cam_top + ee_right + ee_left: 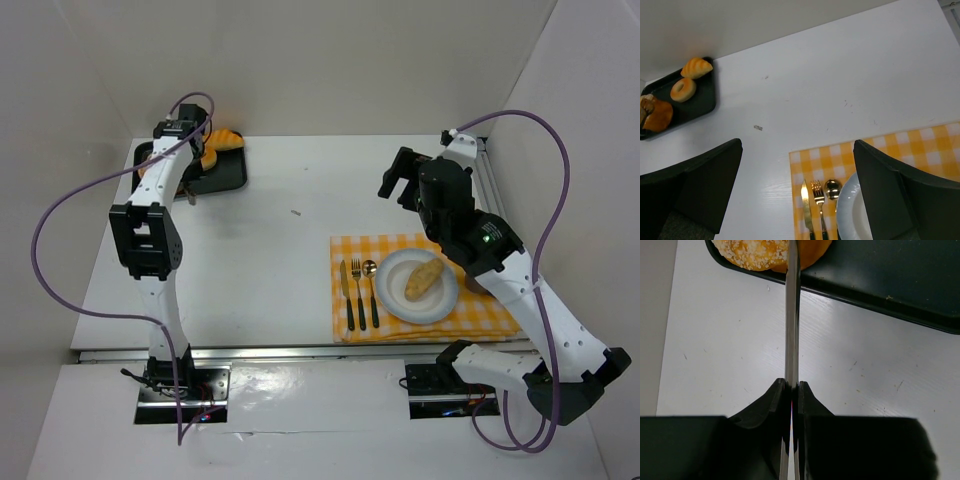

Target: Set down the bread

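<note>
My left gripper needs to swing back and to the right in the top view, to the white plate's bare side by the spoon, and let go of the sesame bun point(757, 252) there.
A long bread roll point(423, 279) lies on the white plate point(440, 307) on the yellow checked placemat point(490, 320). My right gripper point(398, 185) is open and empty, hovering over the table beyond the placemat; in the right wrist view point(797, 150) the plate rim point(847, 210) shows below it. My left gripper point(186, 170) is at the black tray point(232, 175) at the back left, shut on thin metal tongs point(792, 315). The tongs reach to a sesame bun point(757, 252) at the tray's edge point(880, 300).
A knife point(349, 293), fork point(360, 290) and spoon point(371, 288) lie on the placemat left of the plate. The tray holds a croissant point(696, 67), a ring doughnut point(683, 89) and a brown bun point(659, 116). White walls enclose the table.
</note>
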Tool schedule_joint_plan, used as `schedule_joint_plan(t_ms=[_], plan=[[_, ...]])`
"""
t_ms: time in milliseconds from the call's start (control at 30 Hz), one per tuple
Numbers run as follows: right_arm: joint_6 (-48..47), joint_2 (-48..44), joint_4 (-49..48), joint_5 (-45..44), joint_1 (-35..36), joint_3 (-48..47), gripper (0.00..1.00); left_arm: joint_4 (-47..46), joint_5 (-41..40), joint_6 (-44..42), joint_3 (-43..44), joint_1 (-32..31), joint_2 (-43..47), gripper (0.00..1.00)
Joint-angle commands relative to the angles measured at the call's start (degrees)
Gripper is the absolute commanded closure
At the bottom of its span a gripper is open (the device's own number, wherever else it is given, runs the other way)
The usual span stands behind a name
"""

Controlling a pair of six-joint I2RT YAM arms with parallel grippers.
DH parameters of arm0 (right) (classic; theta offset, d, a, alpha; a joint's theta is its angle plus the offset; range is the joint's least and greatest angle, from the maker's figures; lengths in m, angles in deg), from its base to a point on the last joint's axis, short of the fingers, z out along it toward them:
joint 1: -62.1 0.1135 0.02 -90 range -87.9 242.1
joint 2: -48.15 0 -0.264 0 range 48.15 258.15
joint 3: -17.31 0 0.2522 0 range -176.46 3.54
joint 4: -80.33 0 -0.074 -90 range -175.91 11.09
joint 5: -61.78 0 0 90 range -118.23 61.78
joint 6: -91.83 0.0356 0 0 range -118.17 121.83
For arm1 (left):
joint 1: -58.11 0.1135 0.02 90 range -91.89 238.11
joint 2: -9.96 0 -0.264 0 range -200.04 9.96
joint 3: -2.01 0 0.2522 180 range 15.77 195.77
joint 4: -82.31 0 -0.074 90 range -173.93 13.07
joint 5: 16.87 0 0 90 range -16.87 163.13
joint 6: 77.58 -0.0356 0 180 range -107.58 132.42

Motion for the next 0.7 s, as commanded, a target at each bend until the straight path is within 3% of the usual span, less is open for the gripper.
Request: schedule_joint_plan(t_ms=[0, 233, 400, 567, 667], plan=[[-0.25, -0.08, -3.95, 0.12, -0.27, 0.24, 0.01, 0.54, -3.06, 0.20, 3.26, 0.08, 6.63, 1.00], [-0.25, 0.45, -4.48, 0.65, -0.27, 0.76, 0.01, 0.54, -7.37, 0.90, 3.79, 0.08, 11.20, 1.00], [-0.25, 0.45, -4.48, 0.65, -0.27, 0.76, 0.01, 0.01, -6.23, 0.29, 3.79, 0.08, 14.36, 1.00], [-0.25, 0.45, -3.95, -1.10, -0.27, -0.29, 0.01, 0.01, 0.51, -0.86, 2.83, -6.14, 19.28, 1.00], [-0.78, -0.07, -2.64, -2.95, -0.27, -2.92, 0.01, -0.60, 2.47, 0.19, -3.75, -12.03, 25.25, 1.00]])
